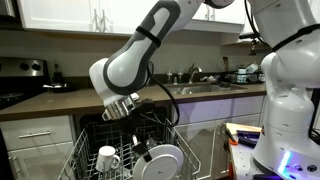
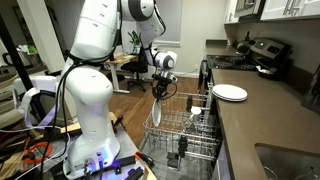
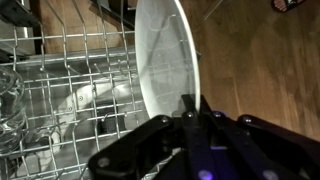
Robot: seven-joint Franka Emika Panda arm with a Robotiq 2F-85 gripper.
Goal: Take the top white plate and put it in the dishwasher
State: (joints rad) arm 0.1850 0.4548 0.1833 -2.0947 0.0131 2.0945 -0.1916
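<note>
The plate already hangs edge-on, so next my gripper will lower it and let go of the plate's rim at the pegs at the rack's outer side (image 2: 155, 126) (image 3: 133, 88) below.
My gripper (image 3: 190, 108) is shut on the rim of the top white plate (image 3: 165, 60), which it holds upright and edge-on. In both exterior views the gripper (image 2: 163, 87) (image 1: 143, 149) hangs over the pulled-out wire rack of the dishwasher (image 2: 190, 127) (image 1: 88, 135). The plate (image 2: 163, 108) reaches down towards the tines at the rack's outer side. In an exterior view it shows as a round white disc (image 1: 165, 160) low in the rack. Whether it touches the tines I cannot tell. The rack (image 3: 70, 60) lies to the left in the wrist view.
More white plates (image 2: 230, 92) are stacked on the counter beside the dishwasher. A white mug (image 1: 108, 157) stands in the rack near the plate. A stove (image 2: 262, 55) is further along the counter, a sink (image 1: 195, 88) behind. Wood floor (image 3: 250, 50) lies beyond the rack.
</note>
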